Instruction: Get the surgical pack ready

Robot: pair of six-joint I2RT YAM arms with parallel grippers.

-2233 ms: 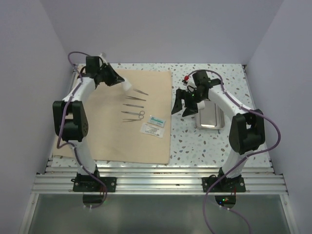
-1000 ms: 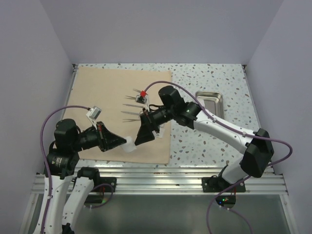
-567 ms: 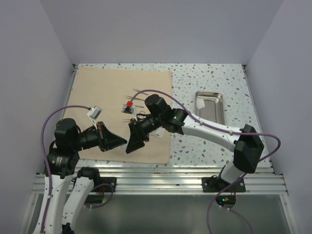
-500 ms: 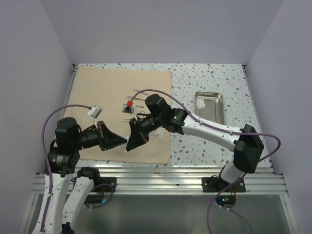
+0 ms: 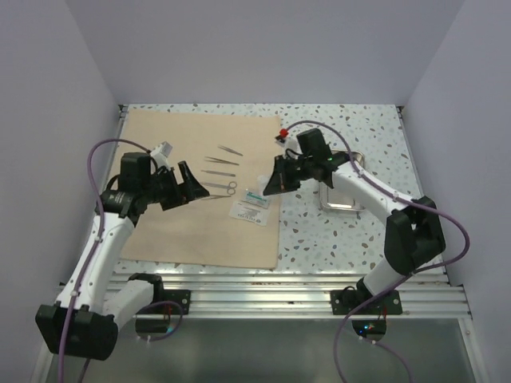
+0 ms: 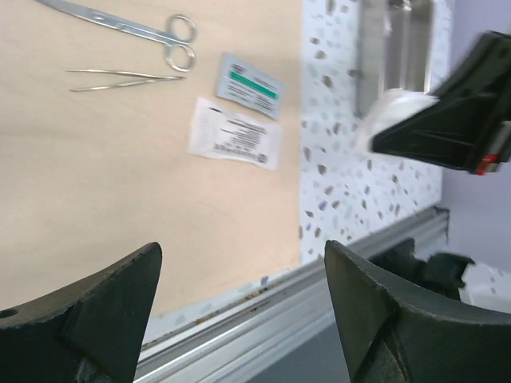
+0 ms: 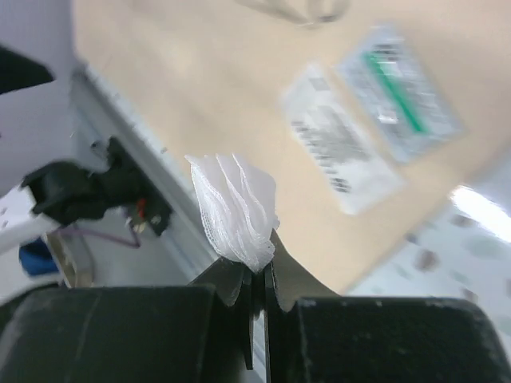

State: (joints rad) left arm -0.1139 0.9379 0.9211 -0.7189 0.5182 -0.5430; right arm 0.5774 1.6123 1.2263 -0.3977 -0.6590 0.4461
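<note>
The gauze pad is still hanging outside the tray, so I should next move my right gripper across and lower the pad into the steel tray's far end (image 5: 350, 162).
The tan cloth (image 5: 176, 231) lies flat on the left half of the table. On it rest thin steel instruments (image 5: 219, 161), scissors (image 6: 164, 38), tweezers (image 6: 120, 76) and two white packets (image 5: 249, 211) (image 6: 250, 85). My right gripper (image 7: 259, 275) is shut on a white gauze pad (image 7: 235, 209), held in the air over the cloth's right edge (image 5: 268, 183). In the left wrist view the gauze pad (image 6: 387, 112) shows at that gripper's tip. The steel tray (image 5: 345, 201) sits under the right arm, partly hidden. My left gripper (image 5: 190, 183) hangs open and empty over the cloth (image 6: 239, 267).
A speckled tabletop (image 5: 319, 231) borders the cloth on the right. Aluminium rails (image 5: 255, 291) run along the near edge by the arm bases. Purple walls close in the left, right and far sides.
The gauze pad passed from my left gripper to my right. The left opened and drew back over the cloth; the right shut and swung right with the pad.
</note>
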